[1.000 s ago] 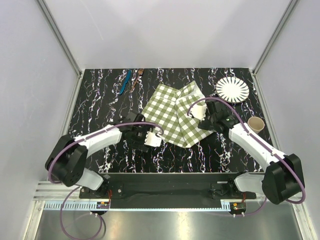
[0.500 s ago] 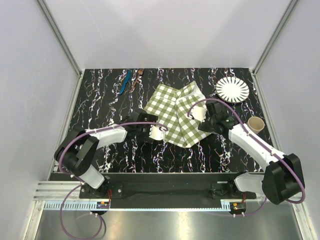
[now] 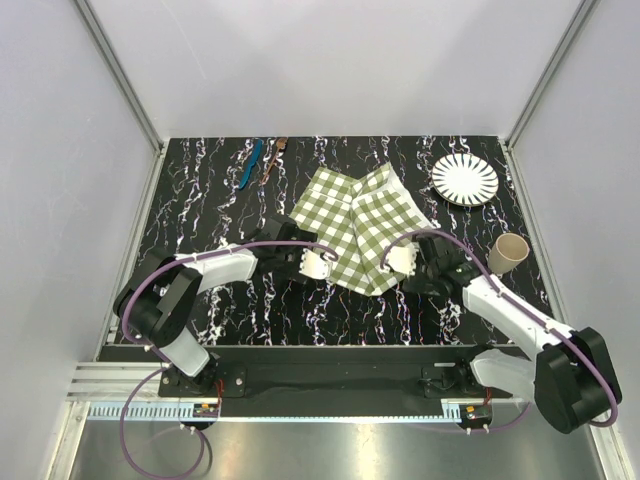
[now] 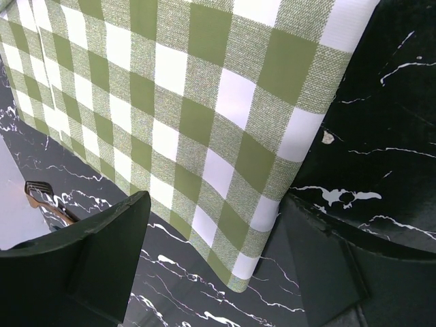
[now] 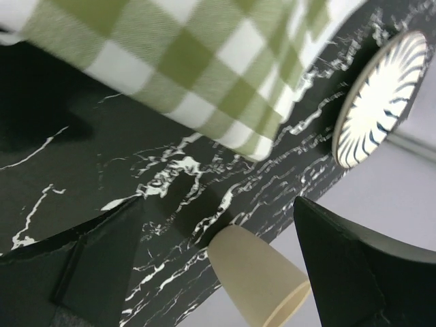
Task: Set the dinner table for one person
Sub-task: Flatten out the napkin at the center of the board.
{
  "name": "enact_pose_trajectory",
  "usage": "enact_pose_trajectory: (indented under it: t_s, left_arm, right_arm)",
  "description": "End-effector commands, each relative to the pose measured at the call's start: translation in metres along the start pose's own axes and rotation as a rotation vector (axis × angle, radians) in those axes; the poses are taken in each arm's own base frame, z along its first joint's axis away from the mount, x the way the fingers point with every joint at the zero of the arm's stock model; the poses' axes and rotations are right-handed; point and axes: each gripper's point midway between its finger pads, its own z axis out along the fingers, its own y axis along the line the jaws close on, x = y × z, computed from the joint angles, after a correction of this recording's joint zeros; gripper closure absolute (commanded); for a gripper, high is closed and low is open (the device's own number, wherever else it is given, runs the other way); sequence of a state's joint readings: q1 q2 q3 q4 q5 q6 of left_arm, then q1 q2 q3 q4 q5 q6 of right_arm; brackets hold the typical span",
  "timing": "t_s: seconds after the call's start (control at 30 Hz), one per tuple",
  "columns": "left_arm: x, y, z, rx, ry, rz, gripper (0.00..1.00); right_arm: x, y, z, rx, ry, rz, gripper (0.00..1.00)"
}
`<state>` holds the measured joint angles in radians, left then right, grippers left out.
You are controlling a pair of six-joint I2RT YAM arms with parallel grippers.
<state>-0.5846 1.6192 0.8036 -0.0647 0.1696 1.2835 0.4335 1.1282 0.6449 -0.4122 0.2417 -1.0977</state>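
Note:
The right gripper lowers its empty fingers onto the cloth's near edge next, to the left of the corner on the cup's side, until the cloth's edge sits between them. That edge lies beyond my fingers.
The dinner table (image 3: 200,220) is black with white veins. A crumpled green-and-white checked cloth (image 3: 355,230) lies at its middle. My left gripper (image 3: 318,263) sits at the cloth's near left edge. In the left wrist view its jaws stand open on either side of a cloth corner (image 4: 238,266), not pinching it. My right gripper (image 3: 402,262) is open at the cloth's near right corner, and the cloth (image 5: 191,61) lies beyond its fingertips with nothing between them. Also on the table are a striped plate (image 3: 465,180) and a beige cup (image 3: 510,250).
A blue utensil (image 3: 250,165) and a brown one (image 3: 275,158) lie at the far left of the table. The cup (image 5: 255,272) and plate (image 5: 378,102) stand to the right of my right arm. Grey walls close in the table's sides and back.
My left gripper slid right to the cloth's near left edge and its jaws narrowed a little. My right gripper drew back from over the cloth to its near right corner.

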Motion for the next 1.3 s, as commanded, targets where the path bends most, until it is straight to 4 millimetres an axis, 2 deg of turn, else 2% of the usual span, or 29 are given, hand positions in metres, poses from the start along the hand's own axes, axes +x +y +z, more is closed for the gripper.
enact_pose_trajectory:
  t_s: [0.0,0.07,0.1,0.13,0.2,0.23,0.37,0.47,0.53,0.57,0.6,0.63,0.67,0.7,0.73,0.8,0.87,0.9,1.0,1.03,1.1,1.13,1.27]
  left_arm:
    - [0.01,-0.016,0.0,0.067,0.039,-0.017,0.18]
    - [0.011,-0.015,-0.001,0.064,0.043,-0.022,0.17]
    - [0.012,-0.015,-0.001,0.063,0.046,-0.022,0.17]
    - [0.012,-0.014,-0.002,0.061,0.047,-0.025,0.17]
    - [0.012,-0.011,-0.004,0.055,0.051,-0.026,0.17]
    - [0.012,-0.01,-0.005,0.051,0.052,-0.027,0.17]
    - [0.013,-0.008,-0.006,0.048,0.06,-0.036,0.18]
    - [0.014,-0.008,-0.006,0.047,0.064,-0.045,0.23]
    - [0.014,-0.007,-0.006,0.047,0.065,-0.049,0.29]
    - [0.014,-0.007,-0.005,0.049,0.067,-0.051,0.33]
    - [0.014,-0.007,-0.005,0.051,0.067,-0.053,0.48]
    - [0.014,-0.006,-0.006,0.052,0.068,-0.058,0.57]
    - [0.014,-0.006,-0.005,0.056,0.071,-0.063,0.71]
    - [0.014,-0.003,-0.006,0.049,0.072,-0.068,0.83]
    - [0.012,-0.001,-0.007,0.046,0.07,-0.083,1.0]
    - [0.014,0.002,-0.01,0.035,0.083,-0.085,1.0]
    - [0.016,0.015,-0.015,-0.005,0.104,-0.104,1.0]
    - [0.02,0.033,-0.024,-0.053,0.133,-0.136,1.0]
    - [0.033,0.072,-0.05,-0.167,0.201,-0.197,1.0]
    - [0.036,0.098,-0.067,-0.232,0.211,-0.239,1.0]
    - [0.042,0.127,-0.091,-0.303,0.235,-0.276,1.0]
    - [0.044,0.136,-0.101,-0.335,0.248,-0.282,1.0]
    - [0.051,0.162,-0.131,-0.425,0.335,-0.228,1.0]
  right_arm:
    - [-0.012,0.004,0.008,0.027,-0.083,-0.131,0.04]
    - [-0.014,0.015,0.016,0.022,-0.117,-0.175,0.04]
    - [-0.019,0.01,0.018,0.058,-0.143,-0.213,0.03]
    - [-0.018,0.026,0.025,0.029,-0.162,-0.244,0.03]
    - [-0.024,0.023,0.03,0.075,-0.2,-0.294,0.03]
    - [-0.022,0.034,0.036,0.055,-0.206,-0.31,0.03]
    - [-0.028,0.033,0.052,0.076,-0.216,-0.306,0.05]
    - [-0.028,0.03,0.068,0.098,-0.191,-0.296,0.09]
    - [-0.03,0.022,0.08,0.13,-0.17,-0.289,0.17]
    - [-0.031,0.019,0.083,0.137,-0.165,-0.275,0.27]
    - [-0.032,0.018,0.087,0.135,-0.161,-0.268,0.41]
    - [-0.035,0.011,0.086,0.15,-0.167,-0.255,0.58]
    - [-0.038,0.006,0.084,0.164,-0.175,-0.247,0.85]
    - [-0.042,-0.001,0.081,0.195,-0.188,-0.244,0.98]
    - [-0.041,-0.008,0.078,0.222,-0.176,-0.242,1.0]
    - [-0.041,-0.022,0.072,0.274,-0.155,-0.251,1.0]
    - [-0.04,-0.042,0.064,0.334,-0.119,-0.236,1.0]
    - [-0.042,-0.06,0.055,0.385,-0.102,-0.221,1.0]
    - [-0.045,-0.092,0.033,0.474,-0.082,-0.209,1.0]
    - [-0.047,-0.11,0.022,0.524,-0.069,-0.192,1.0]
    - [-0.049,-0.128,0.008,0.571,-0.053,-0.19,1.0]
    - [-0.049,-0.139,0.0,0.605,-0.037,-0.181,1.0]
    - [-0.051,-0.165,-0.023,0.681,0.0,-0.239,1.0]
